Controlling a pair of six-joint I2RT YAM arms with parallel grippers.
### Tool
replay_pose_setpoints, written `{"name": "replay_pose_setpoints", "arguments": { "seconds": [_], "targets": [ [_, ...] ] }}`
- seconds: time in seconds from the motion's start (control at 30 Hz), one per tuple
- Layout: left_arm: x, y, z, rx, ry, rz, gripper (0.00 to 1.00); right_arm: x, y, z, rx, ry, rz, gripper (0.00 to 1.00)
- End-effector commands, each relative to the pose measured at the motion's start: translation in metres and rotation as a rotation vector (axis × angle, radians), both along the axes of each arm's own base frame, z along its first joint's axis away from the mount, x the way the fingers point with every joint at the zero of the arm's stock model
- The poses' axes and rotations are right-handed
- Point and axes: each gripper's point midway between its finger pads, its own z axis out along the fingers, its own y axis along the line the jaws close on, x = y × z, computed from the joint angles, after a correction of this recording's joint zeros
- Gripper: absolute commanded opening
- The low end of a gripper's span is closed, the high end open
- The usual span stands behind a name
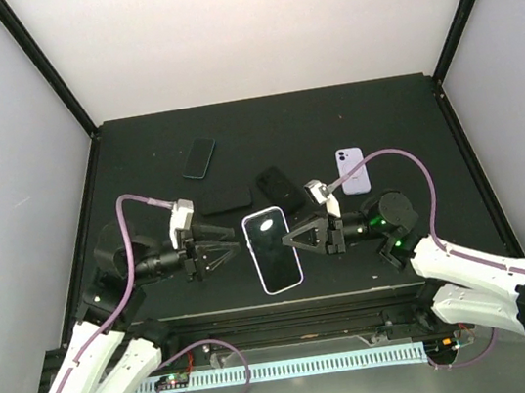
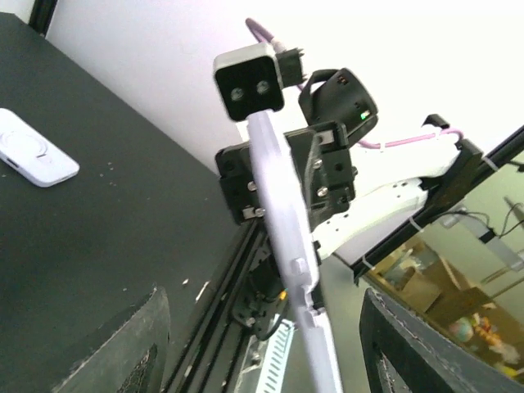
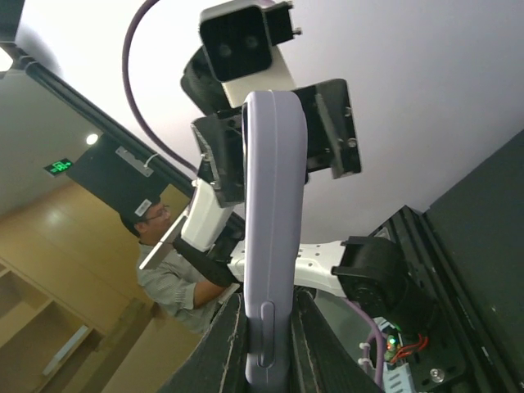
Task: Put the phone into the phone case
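Observation:
My right gripper will next go down to the tabletop below it and release the lilac phone case [image 1: 273, 250] there, as the black phone screen already shows inside the case's rim.
A lilac phone case [image 1: 273, 250] with a black phone screen showing inside its rim is held flat above the table's near middle. My right gripper [image 1: 286, 240] is shut on the case's right edge; in the right wrist view the case [image 3: 274, 205] stands edge-on, pinched between both fingers [image 3: 229, 344]. My left gripper [image 1: 238, 248] is open at the case's left edge. In the left wrist view the case [image 2: 278, 205] runs edge-on between the wide-apart fingers [image 2: 139, 344], touching neither.
On the black table [image 1: 138, 156] lie a dark phone [image 1: 199, 157] at the back left, a black case [image 1: 226, 200], another black phone or case [image 1: 279, 189], and a lilac phone [image 1: 353, 170], back up, right of middle. It also shows in the left wrist view [image 2: 33, 155].

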Motion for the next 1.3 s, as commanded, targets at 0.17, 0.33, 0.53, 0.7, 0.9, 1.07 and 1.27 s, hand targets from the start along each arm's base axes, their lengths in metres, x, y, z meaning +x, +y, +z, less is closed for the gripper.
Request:
{"name": "replay_pose_setpoints", "arguments": {
  "seconds": [0.17, 0.33, 0.53, 0.7, 0.9, 1.07, 1.27],
  "targets": [
    [0.011, -0.004, 0.016, -0.055, 0.026, 0.018, 0.68, 0.009, 0.003, 0.024, 0.037, -0.093, -0.060, 0.01],
    [0.024, -0.008, 0.016, -0.042, 0.050, 0.040, 0.68, 0.014, 0.007, 0.018, 0.015, -0.081, -0.065, 0.01],
    [0.034, -0.012, 0.007, -0.023, 0.087, 0.053, 0.60, 0.017, 0.011, 0.015, 0.006, -0.078, -0.059, 0.01],
    [0.042, -0.012, 0.002, 0.004, 0.100, 0.088, 0.23, 0.020, 0.015, 0.009, -0.023, -0.077, -0.066, 0.01],
    [0.054, -0.006, -0.014, 0.086, 0.159, 0.171, 0.02, 0.024, 0.016, 0.004, -0.049, -0.080, -0.086, 0.01],
    [0.057, -0.005, -0.020, 0.104, 0.194, 0.190, 0.02, 0.027, 0.017, 0.002, -0.065, -0.079, -0.104, 0.01],
    [0.058, -0.002, -0.018, 0.108, 0.211, 0.216, 0.02, 0.030, 0.018, 0.001, -0.071, -0.069, -0.121, 0.01]
  ]
}}
